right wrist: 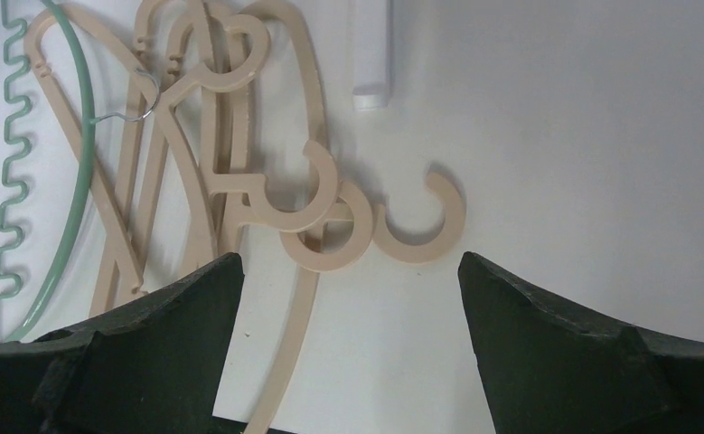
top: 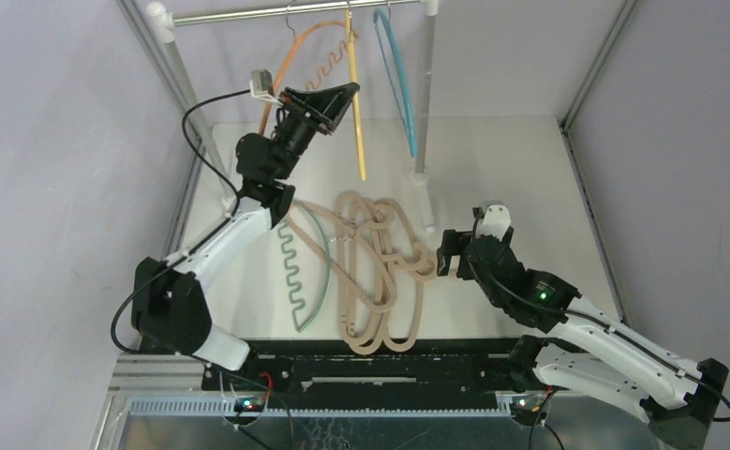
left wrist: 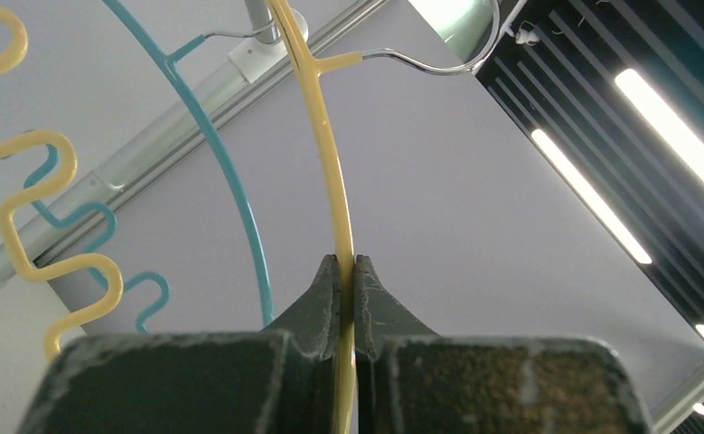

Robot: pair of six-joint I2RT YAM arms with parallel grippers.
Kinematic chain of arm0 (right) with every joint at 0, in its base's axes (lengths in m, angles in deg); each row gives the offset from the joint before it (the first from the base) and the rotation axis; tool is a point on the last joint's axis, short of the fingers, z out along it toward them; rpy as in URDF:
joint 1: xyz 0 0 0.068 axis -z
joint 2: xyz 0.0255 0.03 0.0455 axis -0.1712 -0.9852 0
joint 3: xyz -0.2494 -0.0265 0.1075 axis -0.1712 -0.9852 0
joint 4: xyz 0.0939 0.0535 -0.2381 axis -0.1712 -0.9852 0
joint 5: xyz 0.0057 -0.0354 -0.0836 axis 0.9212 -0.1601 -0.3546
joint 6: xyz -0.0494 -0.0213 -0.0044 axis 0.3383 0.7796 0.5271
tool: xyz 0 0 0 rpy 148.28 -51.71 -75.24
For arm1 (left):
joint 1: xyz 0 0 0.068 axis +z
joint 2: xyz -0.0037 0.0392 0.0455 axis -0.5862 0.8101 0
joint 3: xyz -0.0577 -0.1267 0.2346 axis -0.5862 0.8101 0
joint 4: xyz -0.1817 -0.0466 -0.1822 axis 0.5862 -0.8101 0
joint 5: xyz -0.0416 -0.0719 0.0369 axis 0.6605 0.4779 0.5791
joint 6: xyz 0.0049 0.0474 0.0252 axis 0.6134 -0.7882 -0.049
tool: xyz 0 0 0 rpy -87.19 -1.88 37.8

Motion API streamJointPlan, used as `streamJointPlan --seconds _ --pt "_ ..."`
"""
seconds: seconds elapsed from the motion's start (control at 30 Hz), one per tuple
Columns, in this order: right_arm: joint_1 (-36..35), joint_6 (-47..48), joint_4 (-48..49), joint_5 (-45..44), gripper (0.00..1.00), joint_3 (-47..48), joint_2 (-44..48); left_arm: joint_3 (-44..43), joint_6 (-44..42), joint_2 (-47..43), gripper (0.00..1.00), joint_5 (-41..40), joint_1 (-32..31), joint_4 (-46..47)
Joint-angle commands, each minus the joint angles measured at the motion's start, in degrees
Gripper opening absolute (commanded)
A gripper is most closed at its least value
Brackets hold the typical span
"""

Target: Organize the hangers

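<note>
The yellow hanger's hook is still off the silver bar, so if the left gripper releases the hanger before that hook is over the bar, the hanger will fall to the table.
A thin yellow hanger (top: 356,112) hangs below the silver rail (top: 248,13), and my left gripper (top: 350,92) is shut on its curved bar (left wrist: 328,154), fingertips (left wrist: 330,271) pinching it from both sides. An orange hanger (top: 290,58) and a blue hanger (top: 400,84) hang on the same rail, to either side. Several beige hangers (top: 379,272) lie tangled on the table, with a green wavy hanger (top: 303,272) at their left. My right gripper (top: 443,253) hovers open just right of the beige hooks (right wrist: 420,226), holding nothing.
The rail stands on white posts (top: 424,112) with a white foot (right wrist: 370,54) near the beige pile. Grey walls close in on both sides. The blue hanger (left wrist: 230,172) swings close beside the yellow one in the left wrist view.
</note>
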Motion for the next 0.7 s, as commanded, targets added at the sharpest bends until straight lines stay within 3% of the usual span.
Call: streamJointPlan --seconds 0.0,0.67 --pt "0.64 0.37 2.01 -0.15 0.98 2.61 0.31 -6.20 2.07 1.52 0.00 -0.78 0.27 3.65" --pt "2.09 0.49 2.39 1.91 0.98 1.61 0.33 -10.34 0.40 0.47 0.00 -9.54 1.18 -16.79"
